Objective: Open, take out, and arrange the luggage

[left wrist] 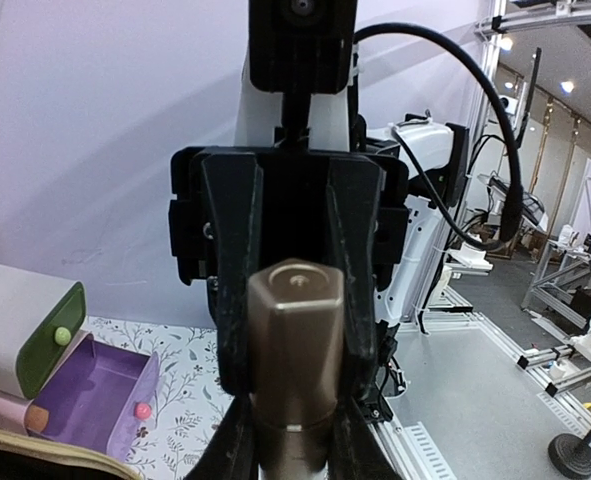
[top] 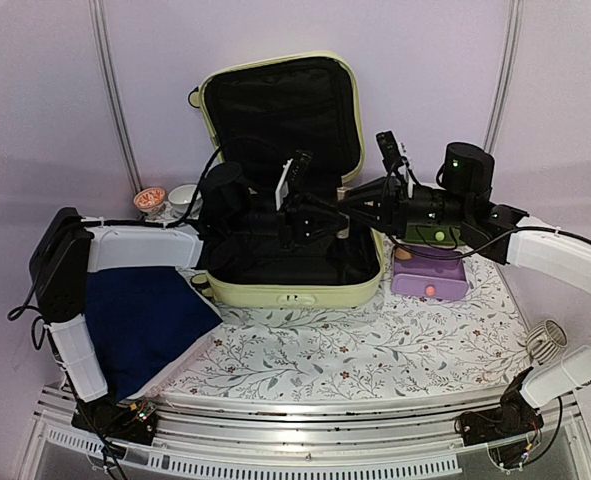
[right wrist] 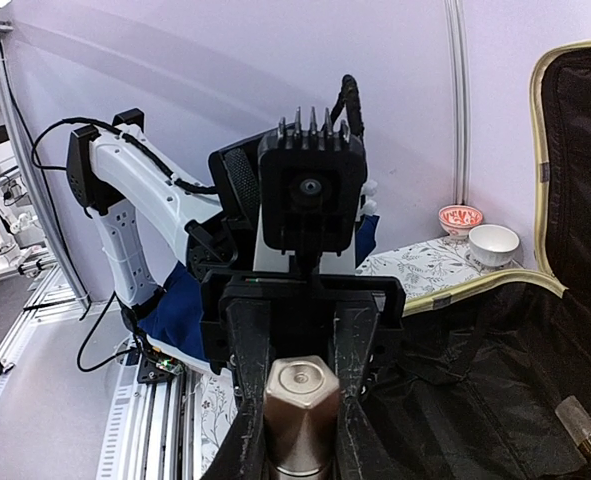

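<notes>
The robot's right gripper will next swing to its right in the top view, tip downward and let go of the bottle inside the open purple drawer (top: pixel 430 269), because the drawer is below.
The luggage (top: pixel 275 292) lies open on the table, a pale yellow-green shell with its lid up against the back wall and black lining (right wrist: pixel 515 380) inside. Over its middle my two grippers meet nose to nose. Between them is a small bottle with a bronze hexagonal cap (left wrist: pixel 295 330), also seen in the right wrist view as the bottle (right wrist: pixel 301 400). The left gripper (top: pixel 323 216) is letting go of the bottle. From the other side the right gripper (top: pixel 357 203) is shut on it, fingers pressed against its sides.
A second small clear bottle (right wrist: pixel 580 425) lies on the lining. A blue cloth (top: pixel 140 320) covers the table's left. A red patterned bowl (top: pixel 150 198) and a white bowl (top: pixel 183 195) stand behind it. A purple drawer box (top: pixel 430 275) sits right of the luggage.
</notes>
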Controlling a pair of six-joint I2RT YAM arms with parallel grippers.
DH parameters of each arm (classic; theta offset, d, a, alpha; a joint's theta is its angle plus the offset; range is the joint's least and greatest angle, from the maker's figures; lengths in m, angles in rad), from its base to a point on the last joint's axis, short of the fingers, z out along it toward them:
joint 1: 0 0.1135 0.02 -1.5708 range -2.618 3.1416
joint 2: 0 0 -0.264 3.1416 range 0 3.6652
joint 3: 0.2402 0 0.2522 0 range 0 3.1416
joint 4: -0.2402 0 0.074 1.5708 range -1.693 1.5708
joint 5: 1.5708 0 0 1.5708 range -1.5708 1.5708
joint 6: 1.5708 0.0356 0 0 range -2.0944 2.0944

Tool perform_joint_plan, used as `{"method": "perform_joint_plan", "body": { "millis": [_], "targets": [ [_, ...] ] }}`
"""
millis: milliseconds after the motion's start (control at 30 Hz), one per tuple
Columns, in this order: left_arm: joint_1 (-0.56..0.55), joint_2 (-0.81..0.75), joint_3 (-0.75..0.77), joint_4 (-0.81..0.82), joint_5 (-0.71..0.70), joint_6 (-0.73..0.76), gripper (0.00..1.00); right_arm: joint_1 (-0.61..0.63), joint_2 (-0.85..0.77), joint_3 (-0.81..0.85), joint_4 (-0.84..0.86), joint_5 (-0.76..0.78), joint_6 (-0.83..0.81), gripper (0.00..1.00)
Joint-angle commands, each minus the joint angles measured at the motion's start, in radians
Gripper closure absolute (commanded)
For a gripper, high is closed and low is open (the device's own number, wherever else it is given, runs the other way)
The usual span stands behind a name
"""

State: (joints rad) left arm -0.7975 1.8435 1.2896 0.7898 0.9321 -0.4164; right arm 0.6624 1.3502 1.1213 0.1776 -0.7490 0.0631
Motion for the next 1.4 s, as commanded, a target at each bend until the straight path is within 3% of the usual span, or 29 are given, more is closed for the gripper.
{"method": "perform_joint_plan", "body": {
  "millis": [0,133,167,200,233,367,467,600,733,867,1167,1367],
  "targets": [
    [-0.016,-0.004,0.011,-0.062,-0.024,0.036,0.78,0.011,0.008,0.021,0.013,-0.015,0.004,0.95],
    [-0.016,-0.05,-0.046,-0.05,-0.105,0.057,0.48,0.009,-0.022,-0.007,0.013,0.059,0.008,0.95],
    [-0.014,-0.07,-0.069,-0.042,-0.148,0.065,0.34,0.009,-0.037,-0.019,0.009,0.094,0.009,0.95],
    [-0.011,-0.091,-0.091,-0.037,-0.168,0.078,0.12,0.01,-0.053,-0.033,0.001,0.127,0.007,0.95],
    [-0.008,-0.113,-0.11,-0.041,-0.2,0.094,0.02,0.009,-0.073,-0.047,-0.013,0.167,0.0,0.95],
    [0.013,-0.191,-0.145,-0.158,-0.283,0.147,0.02,0.007,-0.151,-0.098,-0.134,0.39,-0.055,0.94],
    [0.018,-0.237,-0.117,-0.349,-0.364,0.208,0.02,0.006,-0.204,-0.162,-0.181,0.668,-0.098,0.91],
    [0.019,-0.295,-0.107,-0.514,-0.487,0.286,0.02,-0.001,-0.233,-0.266,-0.204,1.017,-0.085,0.96],
    [0.026,-0.333,-0.136,-0.566,-0.609,0.281,0.02,-0.063,-0.168,-0.302,-0.248,1.19,-0.035,0.97],
    [0.042,-0.339,-0.127,-0.604,-0.615,0.251,0.02,-0.086,-0.022,-0.248,-0.329,1.385,-0.017,0.97],
    [0.042,-0.345,-0.154,-0.591,-0.597,0.237,0.02,-0.09,0.293,-0.117,-0.338,1.555,-0.201,0.96],
    [0.042,-0.363,-0.166,-0.613,-0.594,0.267,0.02,-0.14,0.413,-0.08,-0.374,1.501,-0.249,0.92]
  ]
}}
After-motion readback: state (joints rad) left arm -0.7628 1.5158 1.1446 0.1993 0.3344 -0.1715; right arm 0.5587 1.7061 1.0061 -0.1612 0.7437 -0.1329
